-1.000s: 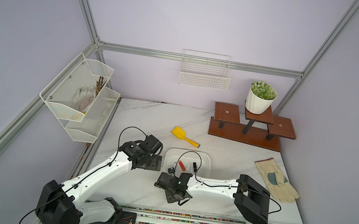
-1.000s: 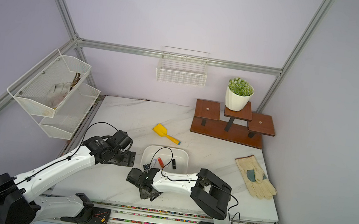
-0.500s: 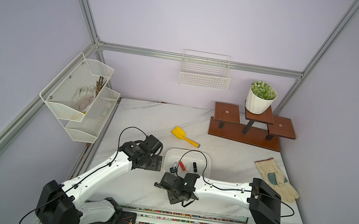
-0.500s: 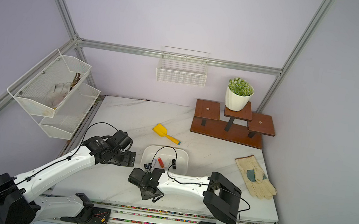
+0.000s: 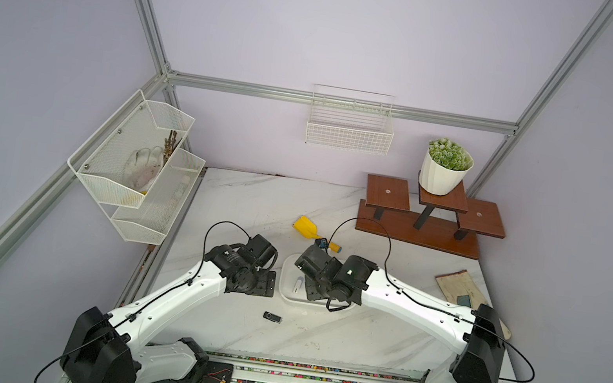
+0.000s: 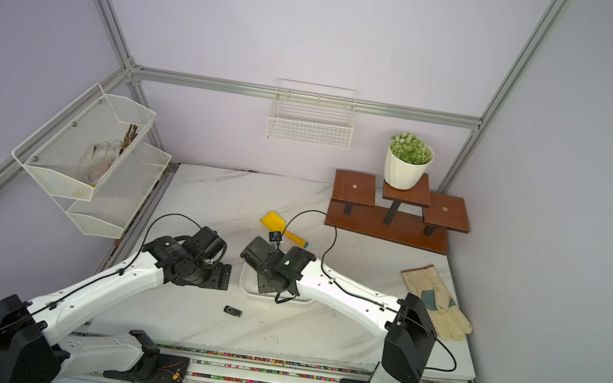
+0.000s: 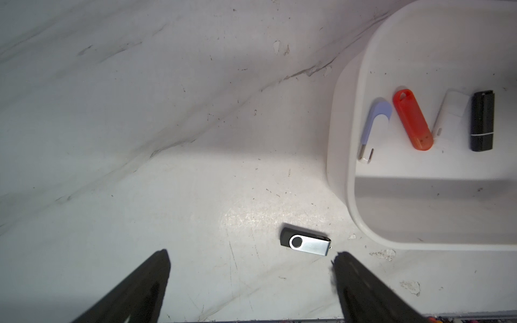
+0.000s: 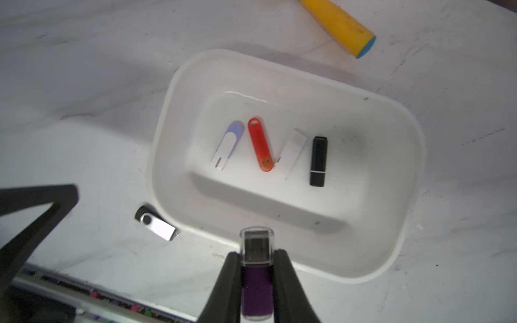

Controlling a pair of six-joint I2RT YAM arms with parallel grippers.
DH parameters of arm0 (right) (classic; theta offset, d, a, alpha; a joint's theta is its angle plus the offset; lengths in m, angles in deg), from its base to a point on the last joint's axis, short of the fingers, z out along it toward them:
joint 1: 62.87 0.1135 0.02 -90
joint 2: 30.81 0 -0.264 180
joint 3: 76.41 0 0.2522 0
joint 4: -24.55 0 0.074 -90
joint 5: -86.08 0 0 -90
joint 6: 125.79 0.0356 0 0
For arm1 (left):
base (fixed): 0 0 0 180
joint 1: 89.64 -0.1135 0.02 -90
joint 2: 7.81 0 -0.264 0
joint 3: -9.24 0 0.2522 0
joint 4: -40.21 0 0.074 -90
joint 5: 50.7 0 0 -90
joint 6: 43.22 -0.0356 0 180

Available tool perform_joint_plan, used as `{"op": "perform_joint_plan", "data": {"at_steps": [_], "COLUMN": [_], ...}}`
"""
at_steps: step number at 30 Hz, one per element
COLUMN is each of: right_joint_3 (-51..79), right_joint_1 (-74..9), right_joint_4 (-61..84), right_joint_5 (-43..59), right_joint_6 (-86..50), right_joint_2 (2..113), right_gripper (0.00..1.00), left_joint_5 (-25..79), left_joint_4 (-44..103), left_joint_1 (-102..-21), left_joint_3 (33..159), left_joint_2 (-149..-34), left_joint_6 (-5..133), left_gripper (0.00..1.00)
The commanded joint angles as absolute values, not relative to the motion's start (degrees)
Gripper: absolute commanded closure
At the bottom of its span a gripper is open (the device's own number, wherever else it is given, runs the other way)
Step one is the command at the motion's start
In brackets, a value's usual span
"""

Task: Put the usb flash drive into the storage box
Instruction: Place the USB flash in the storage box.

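I should carry the purple drive (image 8: 256,290) outward with my right gripper next, lower it and let it go, because the bottom of the storage box beside the black drive (image 8: 349,168) is bare below and outward.
My right gripper (image 8: 258,253) is shut on a purple usb flash drive (image 8: 256,290) with a clear cap. It hangs over the near rim of the storage box (image 8: 391,251), a shallow white tray. In both top views the right wrist covers much of the storage box (image 5: 285,280) (image 6: 246,288). Inside lie several drives: lilac-white (image 8: 227,145), red (image 8: 260,145), white and black. A black-and-silver swivel drive (image 5: 272,317) (image 7: 305,245) lies on the table just in front of the box. My left gripper (image 7: 251,253) is open above the table beside it, holding nothing.
A yellow scoop (image 5: 309,229) lies behind the box. A wooden stand (image 5: 427,223) with a plant pot (image 5: 444,172) is at the back right, a work glove (image 6: 436,302) at the right edge. A wire basket (image 5: 349,129) and mesh rack (image 5: 135,171) hang on the walls.
My right arm has swung back from the table's front to over the box, carrying the purple drive. The swivel drive, covered before, now shows. The left arm has barely moved.
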State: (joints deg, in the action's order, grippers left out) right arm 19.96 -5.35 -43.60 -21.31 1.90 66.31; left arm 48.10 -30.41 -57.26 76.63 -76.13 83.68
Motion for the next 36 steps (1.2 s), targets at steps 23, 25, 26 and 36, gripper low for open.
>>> {"op": "perform_joint_plan", "data": {"at_steps": [23,25,26,36], "right_joint_3": [9.7,9.0,8.9,9.3], "right_joint_1": [-17.9,-18.4,-18.8,-19.5], "right_joint_4": [-32.6,-31.1,-30.6,-29.1], "right_joint_5": [-24.2,-23.4,-23.1,-21.9], "right_joint_6": [-7.1,-7.4,-7.5,-7.8], "right_joint_2": [75.9,76.5,77.1,80.0], "right_gripper": [1.0,1.0,1.0,1.0], "left_joint_5": [44.7,44.6,44.2,43.5], "left_joint_4": [-27.6,-27.5,-27.3,-23.9], "left_joint_1": [-56.8,-56.3,-55.9,-50.5], "left_joint_3": [76.3,75.6,74.7,68.2], "left_joint_2": [-78.2,-78.2,-78.0,-77.0], "left_joint_6": [84.3,84.8,86.0,91.8], "left_gripper": [0.06,0.06,0.06,0.06]}}
